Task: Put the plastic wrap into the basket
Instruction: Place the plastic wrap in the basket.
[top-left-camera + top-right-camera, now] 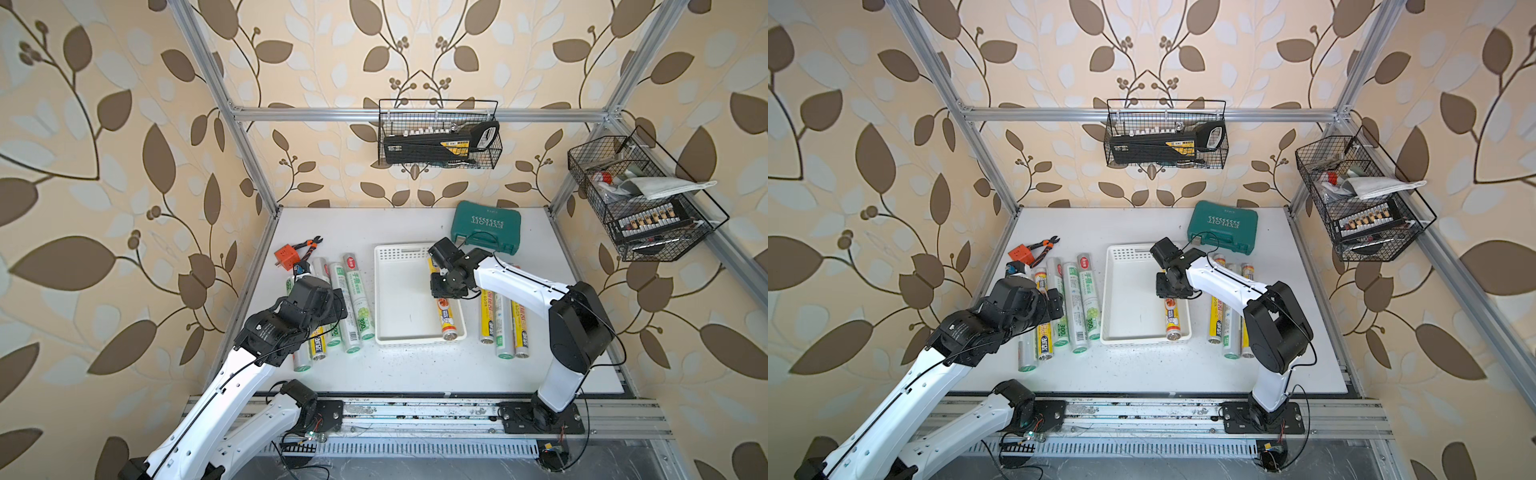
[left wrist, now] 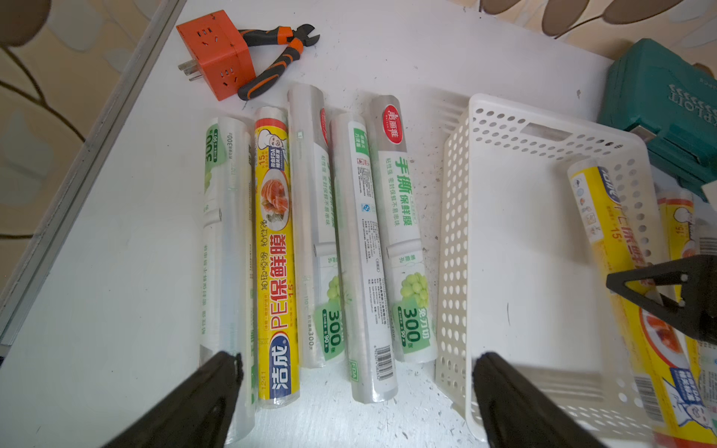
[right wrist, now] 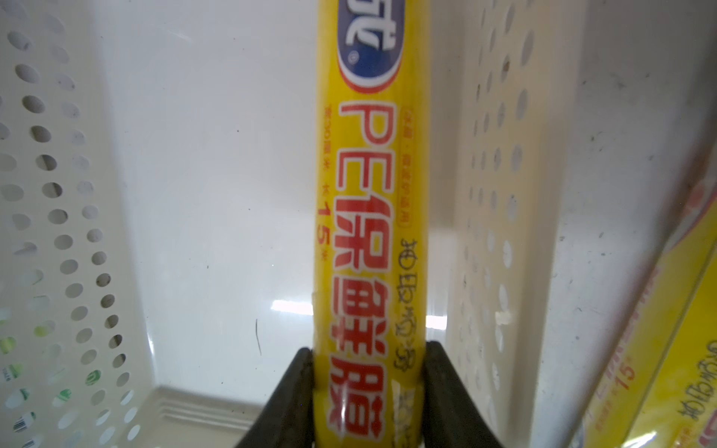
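The bare bottom of the basket is below my right gripper, inside the basket's perforated side, so my right gripper should next move down and ease outward to release the yellow roll (image 1: 446, 320).
The white basket (image 1: 399, 299) (image 1: 1129, 299) sits mid-table. My right gripper (image 1: 445, 296) (image 3: 368, 388) is shut on a yellow plastic wrap roll (image 1: 446, 320) (image 3: 372, 194). That roll runs lengthwise inside the basket (image 3: 213, 174), close to its right wall. I cannot tell whether it rests on the floor. Left of the basket, several plastic wrap rolls (image 2: 361, 252) (image 1: 353, 299) lie side by side, one of them yellow (image 2: 275, 252). My left gripper (image 2: 359, 360) (image 1: 328, 303) hangs open above their near ends, holding nothing. Three more rolls (image 1: 503, 324) lie right of the basket.
A green tool case (image 1: 486, 226) lies behind the basket. An orange plug adapter (image 2: 213, 54) and pliers (image 2: 279, 54) sit beyond the left rolls. Black wire baskets hang on the back wall (image 1: 438, 137) and on the right frame (image 1: 640, 199).
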Controlling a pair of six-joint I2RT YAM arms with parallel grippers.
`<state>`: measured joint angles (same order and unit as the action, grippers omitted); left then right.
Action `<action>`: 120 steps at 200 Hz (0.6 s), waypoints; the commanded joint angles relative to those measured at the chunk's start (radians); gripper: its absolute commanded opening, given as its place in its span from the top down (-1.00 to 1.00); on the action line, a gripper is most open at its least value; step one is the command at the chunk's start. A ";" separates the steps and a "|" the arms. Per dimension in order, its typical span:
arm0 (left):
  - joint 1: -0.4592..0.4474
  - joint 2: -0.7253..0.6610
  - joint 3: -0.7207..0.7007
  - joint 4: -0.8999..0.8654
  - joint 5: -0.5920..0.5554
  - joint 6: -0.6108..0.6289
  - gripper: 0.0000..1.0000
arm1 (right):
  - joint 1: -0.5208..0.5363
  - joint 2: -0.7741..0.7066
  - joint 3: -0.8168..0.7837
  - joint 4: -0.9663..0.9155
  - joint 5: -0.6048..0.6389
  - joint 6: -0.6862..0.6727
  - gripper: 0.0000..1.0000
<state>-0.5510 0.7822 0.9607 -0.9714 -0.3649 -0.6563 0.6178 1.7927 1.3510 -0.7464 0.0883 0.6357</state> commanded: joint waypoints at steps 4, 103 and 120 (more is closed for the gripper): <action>0.000 -0.009 -0.009 0.008 -0.001 -0.003 -0.98 | 0.006 0.036 0.051 -0.004 0.092 0.010 0.40; -0.001 0.005 -0.018 0.031 0.001 -0.002 -0.97 | 0.011 0.149 0.138 -0.019 0.121 -0.001 0.28; 0.000 0.008 -0.020 0.037 0.005 -0.001 -0.97 | 0.010 0.160 0.144 -0.020 0.110 -0.008 0.25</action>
<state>-0.5510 0.7856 0.9459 -0.9615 -0.3645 -0.6563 0.6228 1.9293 1.4578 -0.7586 0.1932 0.6388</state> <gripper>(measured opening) 0.987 0.376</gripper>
